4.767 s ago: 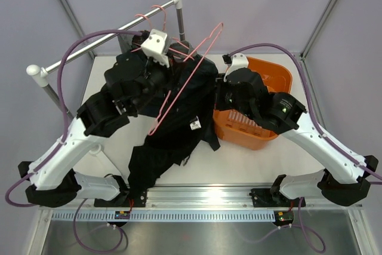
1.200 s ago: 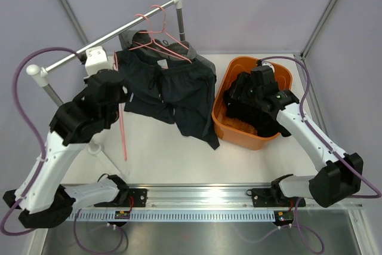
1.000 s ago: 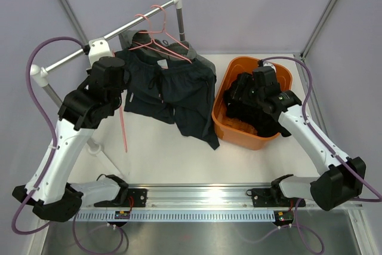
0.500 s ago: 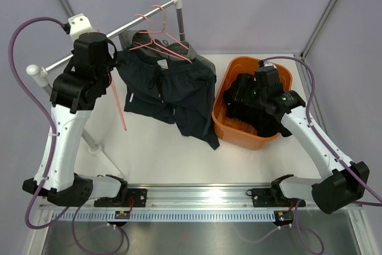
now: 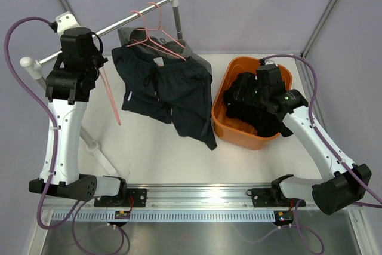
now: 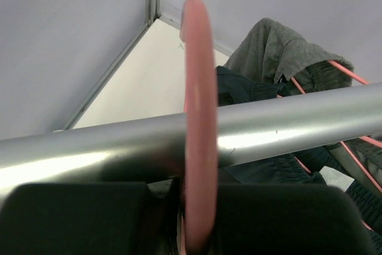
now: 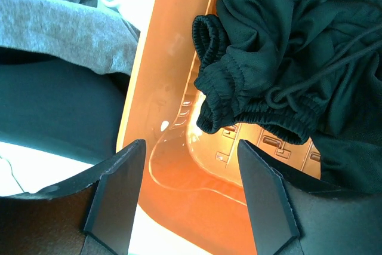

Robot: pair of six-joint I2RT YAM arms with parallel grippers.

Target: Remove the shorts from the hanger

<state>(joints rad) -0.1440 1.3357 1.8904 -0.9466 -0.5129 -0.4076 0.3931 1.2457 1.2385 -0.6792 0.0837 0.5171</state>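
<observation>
My left gripper still has the bare pink hanger's hook above the silver bar (image 5: 99,32), so it will move down until the hook rests over the bar.
My left gripper (image 5: 94,64) is raised at the left end of the silver rail (image 5: 119,23), shut on a bare pink hanger (image 5: 110,97) that dangles below it. In the left wrist view this hanger (image 6: 199,106) crosses the rail (image 6: 286,123) between my jaws. Dark navy shorts (image 5: 170,88) hang from another pink hanger (image 5: 156,35), with grey shorts (image 5: 196,59) behind them. Black shorts (image 5: 258,107) lie in the orange basket (image 5: 239,132). My right gripper (image 7: 191,192) hovers open over the basket's (image 7: 170,100) left wall, beside the black shorts (image 7: 286,58), holding nothing.
The rail stands on an upright post (image 5: 176,19) at the back and a slanted leg (image 5: 98,153) at the left. Purple cables (image 5: 15,64) loop from both arms. Bare table (image 5: 173,159) lies in front of the hanging shorts.
My left arm has swung up and left along the rail, carrying the bare pink hanger. The right gripper has moved right and down over the basket, and let go of the black shorts.
</observation>
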